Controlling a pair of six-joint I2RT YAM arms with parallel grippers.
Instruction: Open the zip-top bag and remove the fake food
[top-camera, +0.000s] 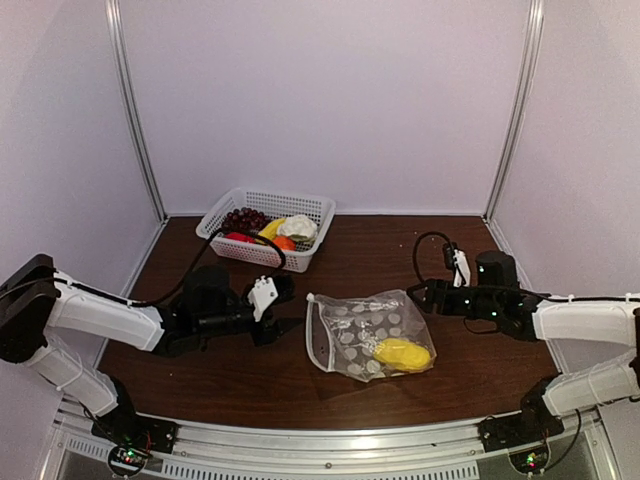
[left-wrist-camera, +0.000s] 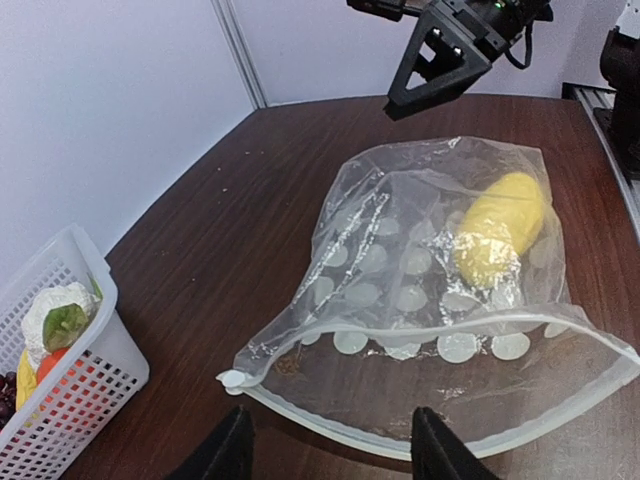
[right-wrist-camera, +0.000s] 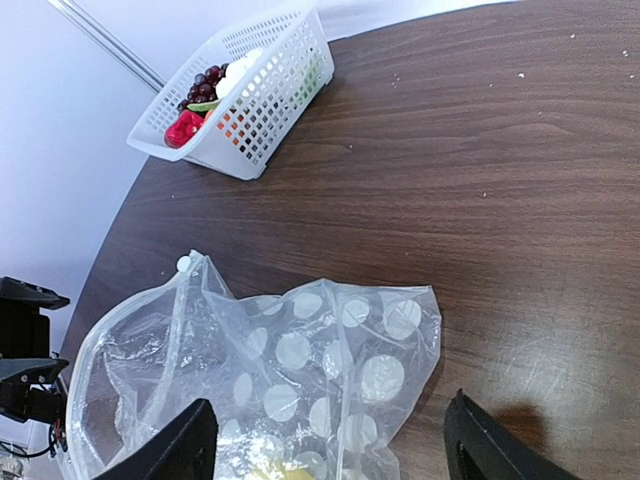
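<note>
The right gripper draws back and down from the bag's far corner onto the fold at the bag's closed end next, since the yellow food lies there.
The zip-top bag (top-camera: 365, 335) lies mid-table, clear with white dots, its mouth gaping open toward the left. One yellow fake food (top-camera: 402, 354) sits inside at its right end. My left gripper (top-camera: 288, 308) is open and empty just left of the mouth; in the left wrist view my left gripper (left-wrist-camera: 330, 445) faces the open zip edge of the bag (left-wrist-camera: 420, 280), with the yellow piece (left-wrist-camera: 500, 230) deep inside. My right gripper (top-camera: 425, 296) is open and empty beside the bag's far right corner; in its wrist view my right gripper (right-wrist-camera: 330, 450) hovers over the bag (right-wrist-camera: 300, 360).
A white lattice basket (top-camera: 225, 215) stands at the back left holding purple grapes (top-camera: 243, 219), a white lumpy piece (top-camera: 298, 228), and yellow, orange and red pieces. It also shows in the left wrist view (left-wrist-camera: 90, 370) and the right wrist view (right-wrist-camera: 250, 100). White walls enclose the table.
</note>
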